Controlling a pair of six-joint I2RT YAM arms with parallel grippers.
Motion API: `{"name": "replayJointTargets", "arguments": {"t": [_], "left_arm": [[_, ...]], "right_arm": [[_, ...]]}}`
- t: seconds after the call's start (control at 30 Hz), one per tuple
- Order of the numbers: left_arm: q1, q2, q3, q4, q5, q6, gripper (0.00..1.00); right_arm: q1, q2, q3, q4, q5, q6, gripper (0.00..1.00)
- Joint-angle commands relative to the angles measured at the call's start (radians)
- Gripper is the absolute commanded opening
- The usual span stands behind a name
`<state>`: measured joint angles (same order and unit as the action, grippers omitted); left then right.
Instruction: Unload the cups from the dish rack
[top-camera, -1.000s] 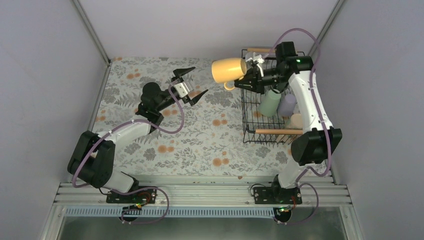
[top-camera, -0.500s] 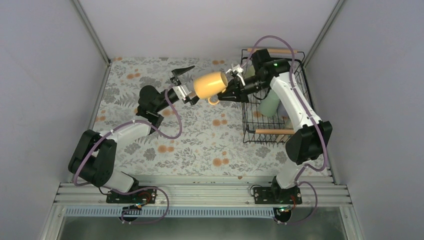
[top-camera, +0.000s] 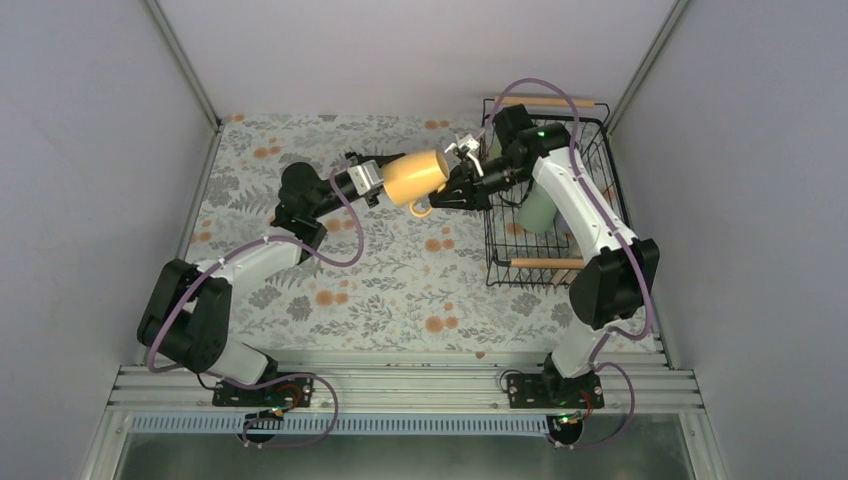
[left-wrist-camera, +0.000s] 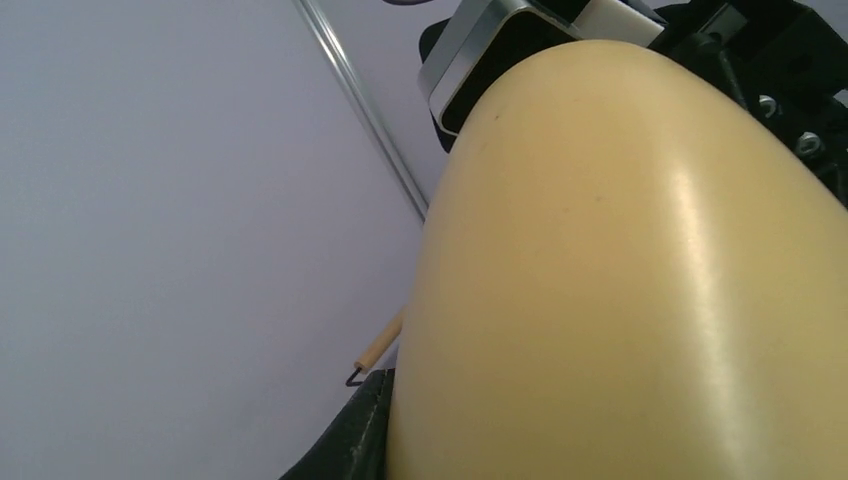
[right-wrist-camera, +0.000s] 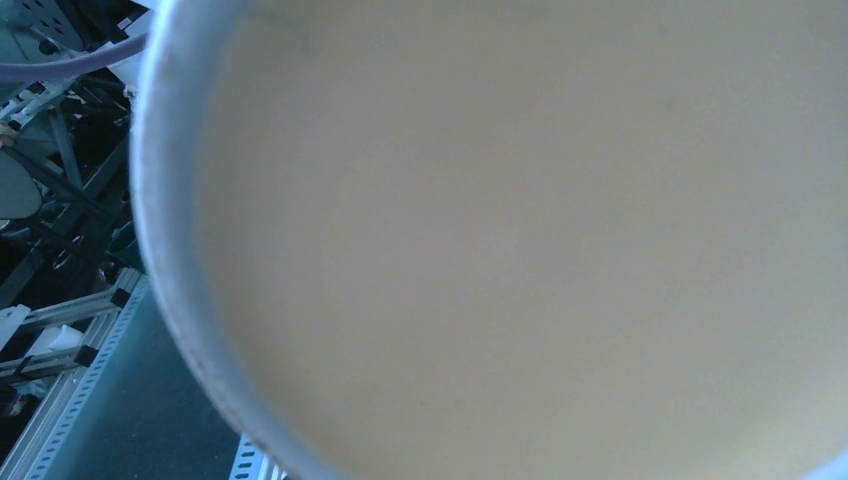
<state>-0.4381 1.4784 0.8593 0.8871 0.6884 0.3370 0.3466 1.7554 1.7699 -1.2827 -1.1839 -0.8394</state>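
Note:
I will next swing my left gripper over, to its left in the top view, lower the yellow cup upright and release it on the empty cloth near the wall (top-camera: 252, 190) below.
A yellow cup (top-camera: 417, 175) hangs on its side above the table, handle down, between my two grippers. My left gripper (top-camera: 390, 178) is shut on its left end; in the left wrist view the cup (left-wrist-camera: 620, 280) fills the right half of the frame with one dark finger (left-wrist-camera: 345, 440) pressed against it. My right gripper (top-camera: 453, 186) is shut on its right end, and the cup's round end (right-wrist-camera: 520, 230) blocks the right wrist view. The black wire dish rack (top-camera: 545, 263) stands at the back right, with a mint green cup (top-camera: 540, 212) visible inside. Other cups are hidden by the right arm.
A floral cloth (top-camera: 380, 290) covers the table. Grey walls close in on the left, back and right. The metal mounting rail (top-camera: 400, 385) runs along the near edge. The rack's wooden handle (left-wrist-camera: 378, 345) shows past the cup.
My right gripper carried the yellow cup left and away from the rack. My left gripper stayed nearly still and closed from wide open onto the cup's other end.

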Motion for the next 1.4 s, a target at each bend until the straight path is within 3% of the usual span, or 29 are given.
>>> {"name": "replayJointTargets", "arguments": {"t": [0.0,0.03,0.13,0.27,0.47,0.67,0.77,0.83,0.9,1.1,1.17,1.37], "left_arm": [[0.009,-0.055,0.031,-0.031,0.029,-0.033,0.12],[0.009,-0.061,0.036,-0.054,0.027,-0.029,0.05],[0.008,-0.082,0.059,-0.134,-0.022,-0.031,0.02],[0.015,-0.121,0.141,-0.315,-0.128,0.025,0.02],[0.125,-0.150,0.323,-0.693,-0.190,0.143,0.02],[0.305,-0.128,0.497,-1.053,-0.166,0.325,0.02],[0.388,-0.078,0.605,-1.286,-0.130,0.517,0.02],[0.443,-0.026,0.687,-1.428,-0.133,0.613,0.02],[0.484,0.056,0.785,-1.584,-0.189,0.723,0.02],[0.585,0.346,1.225,-2.193,-0.318,1.030,0.02],[0.599,0.425,1.293,-2.244,-0.418,1.003,0.02],[0.656,0.519,1.237,-2.193,-0.612,1.017,0.02]], "right_arm": [[0.011,0.018,-0.015,-0.001,-0.067,0.002,0.16],[0.011,0.021,-0.013,-0.001,-0.068,0.001,0.19],[0.011,0.035,-0.002,-0.001,-0.063,0.002,0.31],[0.011,0.051,0.043,-0.001,0.014,0.048,0.60],[0.008,-0.013,0.080,0.065,0.378,0.091,0.84],[-0.013,-0.074,0.116,0.103,0.791,0.081,0.91],[-0.027,-0.062,0.121,0.125,0.949,0.111,0.90],[-0.056,-0.024,0.163,0.104,0.973,0.154,0.90],[-0.092,0.032,0.226,0.083,0.965,0.200,1.00],[-0.153,0.091,0.267,0.109,0.933,0.243,1.00],[-0.163,0.111,0.274,0.115,0.937,0.256,1.00],[-0.213,0.197,0.357,0.126,0.946,0.303,1.00]]}}
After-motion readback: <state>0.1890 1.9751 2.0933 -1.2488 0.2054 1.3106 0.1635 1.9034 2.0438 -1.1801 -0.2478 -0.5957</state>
